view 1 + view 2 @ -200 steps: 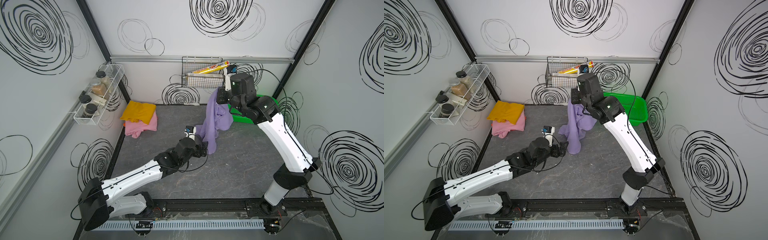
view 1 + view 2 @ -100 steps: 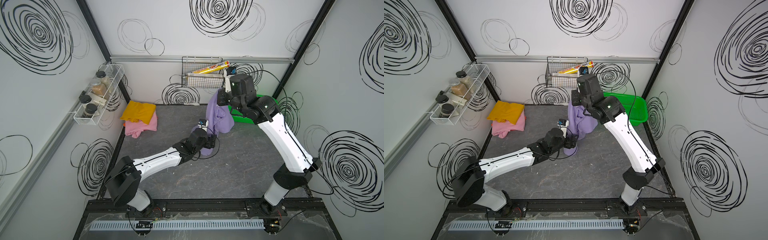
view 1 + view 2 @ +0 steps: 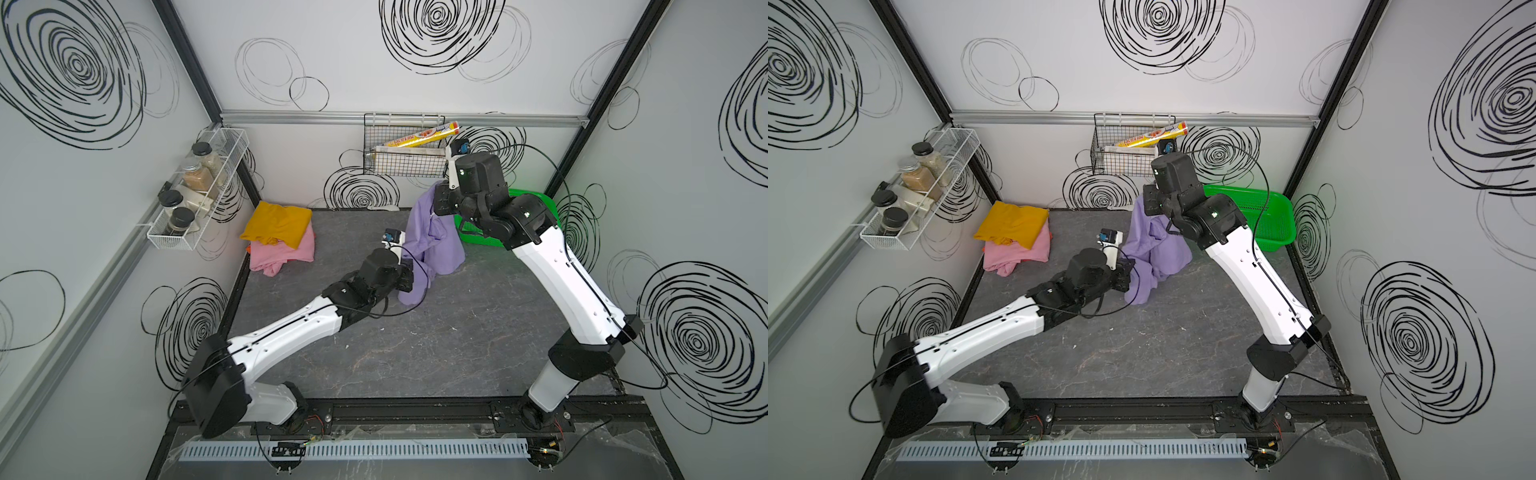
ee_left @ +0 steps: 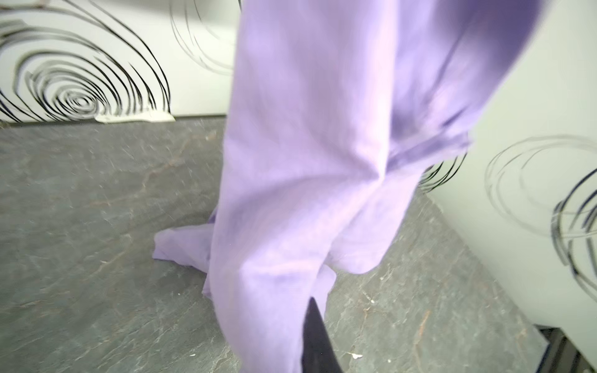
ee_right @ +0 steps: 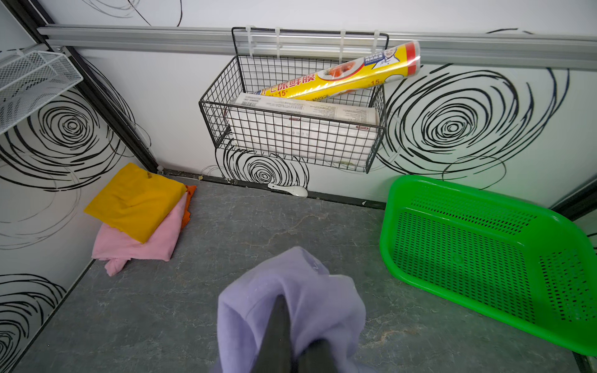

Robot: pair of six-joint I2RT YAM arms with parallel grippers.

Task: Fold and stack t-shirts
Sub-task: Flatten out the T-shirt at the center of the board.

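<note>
The shirt hangs crumpled, so my left gripper needs to pull its lower part up and outward and release it over the bare tabletop beside the mustard-yellow t-shirt.
The lavender t-shirt (image 3: 434, 243) (image 3: 1156, 249) hangs in a crumpled column, its lower end touching the grey table. My right gripper (image 3: 437, 200) (image 3: 1148, 204) is shut on the shirt's top, well above the table; in the right wrist view the cloth (image 5: 310, 281) drapes over its fingers (image 5: 278, 326). Lower down, my left gripper (image 3: 409, 277) (image 3: 1128, 275) is shut on the shirt's lower part (image 4: 323, 161); one dark finger (image 4: 315, 339) shows beside the cloth, the other is covered. A folded mustard-yellow t-shirt (image 3: 278, 224) (image 5: 135, 200) lies on a pink t-shirt (image 3: 284, 253) (image 5: 139, 243) in the back left corner.
A green perforated basket (image 3: 1266, 216) (image 5: 484, 245) leans at the back right, behind my right arm. A black wire basket (image 3: 407, 162) with a yellow roll hangs on the back wall, a white jar shelf (image 3: 195, 187) on the left wall. A white spoon (image 5: 289, 190) lies by the back wall.
My left arm has reached forward to the hanging lavender shirt and its jaws have gone from open to shut on the lower cloth. The right gripper has kept holding the top.
</note>
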